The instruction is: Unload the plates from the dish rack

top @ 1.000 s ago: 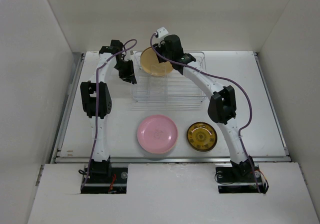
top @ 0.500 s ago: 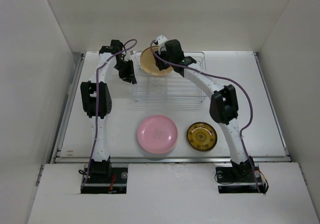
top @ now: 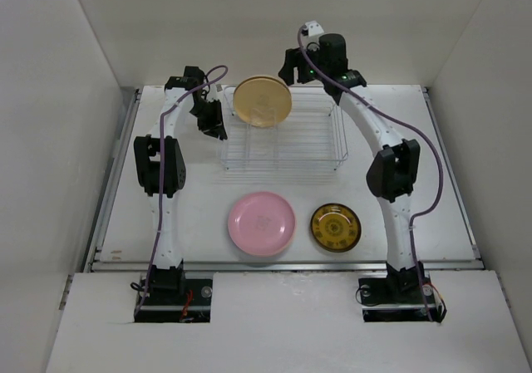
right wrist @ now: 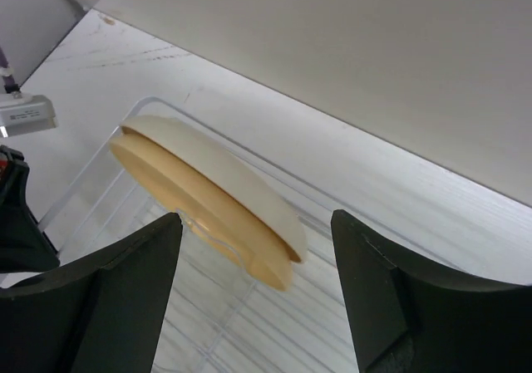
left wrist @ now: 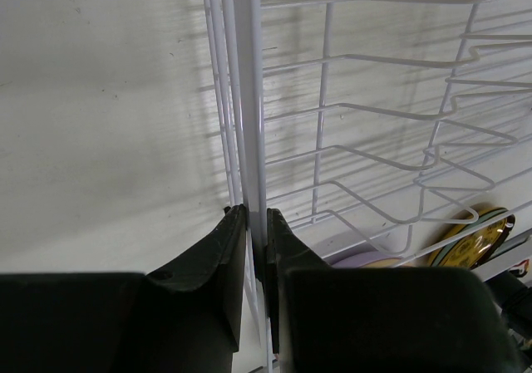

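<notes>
My right gripper lowers toward the plates first, to get its open fingers around the orange-yellow plate's nearest rim (top: 288, 101) (right wrist: 274, 267) next.
The dish rack (top: 287, 144) stands at the back middle of the table. An orange-yellow plate (top: 262, 100) stands upright in its back left slot. In the right wrist view a cream plate (right wrist: 237, 178) stands right behind the orange-yellow one (right wrist: 195, 198). A pink plate (top: 262, 222) and a dark ornate yellow-brown plate (top: 336, 227) lie flat on the table in front. My left gripper (top: 214, 129) is shut on the rack's left rim wire (left wrist: 249, 99). My right gripper (top: 293, 67) is open and empty, raised above the rack's back, to the right of the plates.
White walls close in the table on the left, back and right. The right arm arches over the rack's right side. The ornate plate also shows through the rack wires in the left wrist view (left wrist: 475, 236).
My right gripper has lifted off the upright plates and moved up and to the right, open. The plates stay in the rack. The left arm has not moved.
</notes>
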Controlling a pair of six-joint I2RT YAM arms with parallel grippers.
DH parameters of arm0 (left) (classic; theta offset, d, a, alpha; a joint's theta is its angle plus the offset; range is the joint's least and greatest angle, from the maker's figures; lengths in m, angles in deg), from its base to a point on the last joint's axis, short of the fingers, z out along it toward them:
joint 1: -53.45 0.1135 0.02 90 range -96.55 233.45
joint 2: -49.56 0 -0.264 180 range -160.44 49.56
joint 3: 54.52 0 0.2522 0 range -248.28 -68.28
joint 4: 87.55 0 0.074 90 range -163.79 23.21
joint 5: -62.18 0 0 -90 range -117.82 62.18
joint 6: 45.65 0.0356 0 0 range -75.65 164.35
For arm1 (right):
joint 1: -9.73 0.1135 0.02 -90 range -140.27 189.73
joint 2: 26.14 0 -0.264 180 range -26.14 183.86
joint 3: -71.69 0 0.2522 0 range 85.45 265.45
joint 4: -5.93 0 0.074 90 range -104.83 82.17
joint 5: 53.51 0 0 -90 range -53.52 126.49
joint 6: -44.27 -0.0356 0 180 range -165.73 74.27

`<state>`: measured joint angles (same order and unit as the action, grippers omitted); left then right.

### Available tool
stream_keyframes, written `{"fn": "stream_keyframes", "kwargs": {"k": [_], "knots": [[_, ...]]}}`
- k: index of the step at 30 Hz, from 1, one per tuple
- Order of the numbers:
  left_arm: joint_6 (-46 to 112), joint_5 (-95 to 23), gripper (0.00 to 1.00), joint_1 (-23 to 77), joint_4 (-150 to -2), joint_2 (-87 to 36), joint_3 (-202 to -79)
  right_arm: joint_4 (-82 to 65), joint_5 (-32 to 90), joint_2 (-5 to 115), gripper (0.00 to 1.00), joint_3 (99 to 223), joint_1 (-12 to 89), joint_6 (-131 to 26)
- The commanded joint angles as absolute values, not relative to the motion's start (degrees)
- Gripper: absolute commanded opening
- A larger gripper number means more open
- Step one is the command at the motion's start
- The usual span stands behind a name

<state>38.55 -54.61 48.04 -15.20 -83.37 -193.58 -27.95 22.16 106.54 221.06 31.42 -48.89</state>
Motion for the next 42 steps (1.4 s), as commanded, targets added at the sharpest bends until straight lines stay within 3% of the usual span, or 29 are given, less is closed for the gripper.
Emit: {"fn": "stream_keyframes", "kwargs": {"k": [1, 3, 8, 23, 35, 42], "knots": [[36.36, -54.81, 0.00, 49.41, -13.49, -85.97, -193.79, -27.26, 14.25, 107.80, 0.78, 223.00, 30.83, -50.82], [36.36, -54.80, 0.00, 49.41, -13.49, -86.49, -193.79, -26.64, 12.24, 108.51, 0.78, 223.00, 30.30, -50.82], [36.88, -53.75, 0.00, 49.41, -12.97, -86.50, -193.79, -26.64, 10.82, 112.02, 0.68, 223.70, 30.29, -50.82], [36.88, -52.52, 0.00, 49.41, -12.97, -86.50, -192.12, -26.90, 10.47, 114.22, 0.65, 220.98, 30.29, -52.49], [36.88, -52.52, 0.00, 49.41, -12.97, -86.50, -192.12, -26.73, 18.29, 105.35, 0.65, 209.03, 30.82, -51.88], [36.88, -52.52, 0.00, 49.41, -12.97, -86.50, -192.12, -26.73, 17.68, 108.76, 0.46, 214.54, 31.88, -51.97]]}}
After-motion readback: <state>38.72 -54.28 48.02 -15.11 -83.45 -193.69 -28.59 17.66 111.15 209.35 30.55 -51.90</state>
